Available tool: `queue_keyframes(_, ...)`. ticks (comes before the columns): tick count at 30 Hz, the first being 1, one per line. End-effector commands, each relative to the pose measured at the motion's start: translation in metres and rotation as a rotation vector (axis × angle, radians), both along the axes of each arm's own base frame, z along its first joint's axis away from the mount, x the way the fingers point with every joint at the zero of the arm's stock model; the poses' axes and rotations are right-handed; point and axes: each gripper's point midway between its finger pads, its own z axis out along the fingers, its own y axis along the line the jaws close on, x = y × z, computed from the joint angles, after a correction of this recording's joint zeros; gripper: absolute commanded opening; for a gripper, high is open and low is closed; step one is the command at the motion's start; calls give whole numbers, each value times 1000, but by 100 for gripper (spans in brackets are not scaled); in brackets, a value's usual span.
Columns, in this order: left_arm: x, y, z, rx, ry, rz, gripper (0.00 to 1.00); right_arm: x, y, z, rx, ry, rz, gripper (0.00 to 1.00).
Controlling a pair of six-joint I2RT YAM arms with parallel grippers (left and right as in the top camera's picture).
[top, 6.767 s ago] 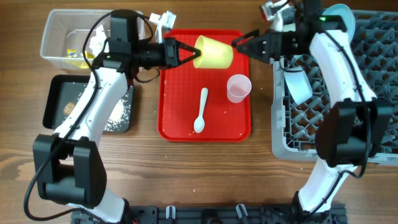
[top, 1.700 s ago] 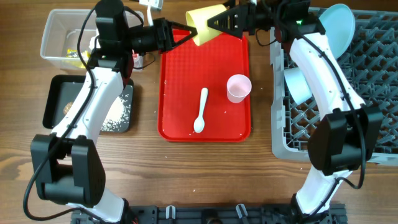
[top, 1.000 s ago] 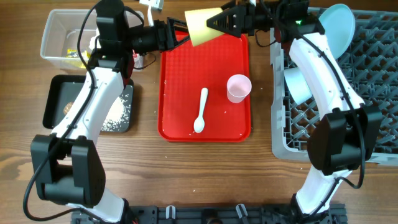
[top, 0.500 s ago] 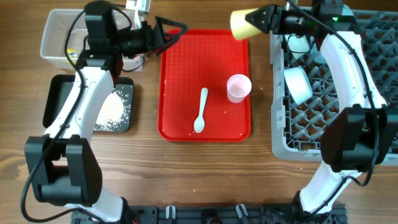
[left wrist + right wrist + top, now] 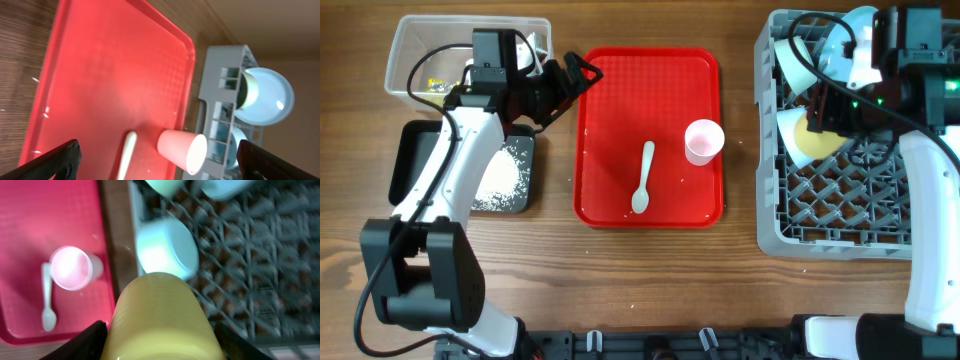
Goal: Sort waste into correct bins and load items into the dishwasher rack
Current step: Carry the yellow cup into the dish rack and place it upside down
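Note:
The right gripper lowers onto the rack's wires beside the light-blue bowl next, toward the right in the overhead view, and releases the cup, because they stand empty.
My right gripper [image 5: 825,118] hangs over the left side of the grey dishwasher rack [image 5: 860,215], shut on the yellow cup [image 5: 817,142]. In the right wrist view the cup [image 5: 160,320] fills the space between the fingers, above a light-blue bowl [image 5: 165,247]. My left gripper [image 5: 575,85] is open with nothing in it, at the top left corner of the red tray [image 5: 610,120]. On that tray lie the pink cup [image 5: 704,140] and the white spoon [image 5: 642,178]; the left wrist view shows the same cup [image 5: 182,149] and spoon [image 5: 127,152] ahead of the gripper [image 5: 155,162].
The clear tub [image 5: 415,45] at the top left holds a yellow wrapper [image 5: 440,85]. Below it, the black tray [image 5: 410,170] carries white rice [image 5: 500,180]. A plate [image 5: 850,30] and another bowl [image 5: 795,60] stand at the back of the rack.
The left gripper let go of the yellow cup, opened wide and drew back left. The right arm carried the cup from above the tray's far edge to over the rack.

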Motion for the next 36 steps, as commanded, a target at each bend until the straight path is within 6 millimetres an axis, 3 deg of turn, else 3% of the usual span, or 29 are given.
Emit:
queue_keyframes(1, 1, -3, 3, 82, -59, -28, 100, -23, -32, 9, -42, 8, -168, 47)
queue_keyframes(7, -1, -16, -5, 191, -92, -67, 100, -47, -85, 5, -40, 57, -356, 46)
queue_keyframes(12, -3, -22, -12, 203, -81, -78, 100, -38, -91, -5, -41, 42, -369, 46)
queue_keyframes(18, -3, -23, -12, 206, -81, -78, 100, -10, -99, -70, -44, 16, -369, 45)
queue_keyframes(23, -4, -23, -13, 206, -75, -80, 100, 16, -112, -80, -80, -62, -381, 46)
queue_keyframes(30, -6, -22, -14, 208, -63, -81, 100, 26, -115, -127, -65, 66, -387, 45)
queue_keyframes(36, -7, -22, -16, 209, -55, -82, 100, 19, -122, -142, -61, 124, -406, 45)
